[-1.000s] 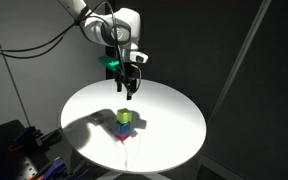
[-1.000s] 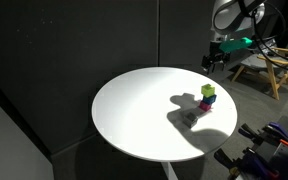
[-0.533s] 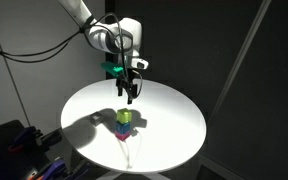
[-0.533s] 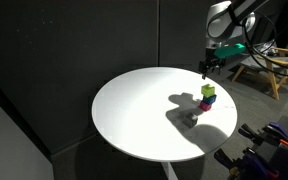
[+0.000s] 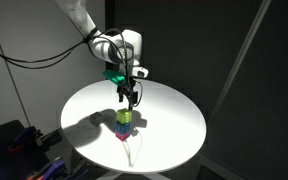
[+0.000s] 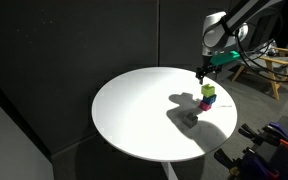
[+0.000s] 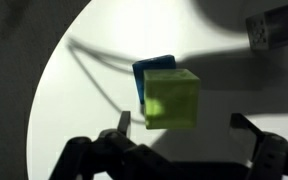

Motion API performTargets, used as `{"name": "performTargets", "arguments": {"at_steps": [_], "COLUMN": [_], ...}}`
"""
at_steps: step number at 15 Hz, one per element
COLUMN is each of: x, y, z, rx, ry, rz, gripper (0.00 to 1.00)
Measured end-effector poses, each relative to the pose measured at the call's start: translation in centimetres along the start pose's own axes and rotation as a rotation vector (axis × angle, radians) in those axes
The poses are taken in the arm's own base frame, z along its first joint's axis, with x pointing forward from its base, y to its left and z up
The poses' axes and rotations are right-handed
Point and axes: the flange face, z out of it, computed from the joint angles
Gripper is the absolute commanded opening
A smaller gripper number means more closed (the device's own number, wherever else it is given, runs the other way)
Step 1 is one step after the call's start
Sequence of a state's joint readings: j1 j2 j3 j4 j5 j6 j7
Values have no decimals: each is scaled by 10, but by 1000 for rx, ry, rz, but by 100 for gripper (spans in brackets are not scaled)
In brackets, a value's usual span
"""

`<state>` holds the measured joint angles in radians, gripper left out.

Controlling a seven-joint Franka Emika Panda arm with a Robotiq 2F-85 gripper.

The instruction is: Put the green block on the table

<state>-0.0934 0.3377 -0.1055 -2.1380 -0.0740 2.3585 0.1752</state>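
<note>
My open gripper comes down over the green block (image 5: 125, 117) (image 7: 171, 98) next until its two fingers straddle it, since the block sits atop the stack, just below my gripper.
The green block (image 5: 125, 117) is a lime cube on top of a small stack, over a blue cube (image 7: 152, 70) and a magenta one at the bottom. The stack stands on the round white table (image 5: 174, 125). It also shows in an exterior view (image 6: 208, 90) and fills the middle of the wrist view (image 7: 172, 99). My gripper (image 5: 127, 97) hangs just above the green block, open and empty. In the wrist view its two fingers (image 7: 184, 125) stand wide apart on either side of the block's near edge.
A grey cube (image 6: 190, 118) lies on the table near the stack. Wooden furniture (image 6: 264, 65) stands beyond the table. Dark wall panels surround the scene. Blue and black equipment (image 5: 19, 145) sits beside the table's edge.
My gripper has come down toward the stack and now hangs just over the green block. The blocks have not moved.
</note>
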Motion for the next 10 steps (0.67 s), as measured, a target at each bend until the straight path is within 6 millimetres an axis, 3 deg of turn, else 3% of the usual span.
{"name": "performTargets", "arguments": {"at_steps": [10], "x": [3], "y": [-1], "z": [26], "rx": [-4], "ry": [-1], "rz": [0], "gripper": [100]}}
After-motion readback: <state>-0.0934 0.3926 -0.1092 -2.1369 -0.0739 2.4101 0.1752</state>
